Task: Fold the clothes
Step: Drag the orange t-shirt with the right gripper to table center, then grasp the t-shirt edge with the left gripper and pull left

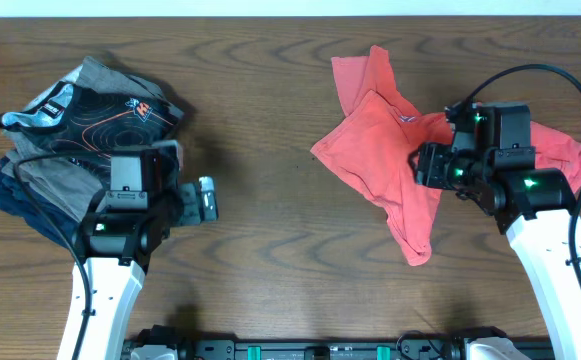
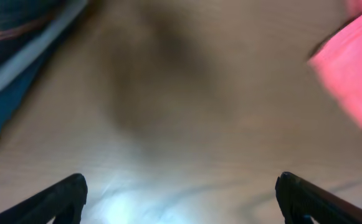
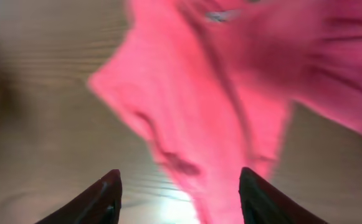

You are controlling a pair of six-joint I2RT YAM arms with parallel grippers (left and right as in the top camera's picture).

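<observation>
The shirt's near slanting edge is uncovered and faces my left gripper. My left gripper will turn toward the shirt [image 3: 230, 93] and go down onto that edge next.
The coral-red T-shirt [image 1: 385, 150] lies crumpled on the right half of the wooden table, no lettering showing. My right gripper [image 1: 422, 165] hovers over its middle, open and empty. The blurred right wrist view shows the shirt [image 3: 230, 93] spread ahead of the open fingers [image 3: 179, 186], a strip of cloth reaching between them. My left gripper [image 1: 208, 200] is open and empty over bare wood at the left. In its blurred wrist view the fingers [image 2: 181, 193] are wide apart, and a corner of the shirt [image 2: 355, 74] shows at the far right.
A stack of folded garments [image 1: 45, 180] sits at the far left, topped by a black garment with orange contour lines [image 1: 100, 112]. It shows as a blue-grey blur in the left wrist view [image 2: 12, 56]. Bare wood lies between the stack and the shirt.
</observation>
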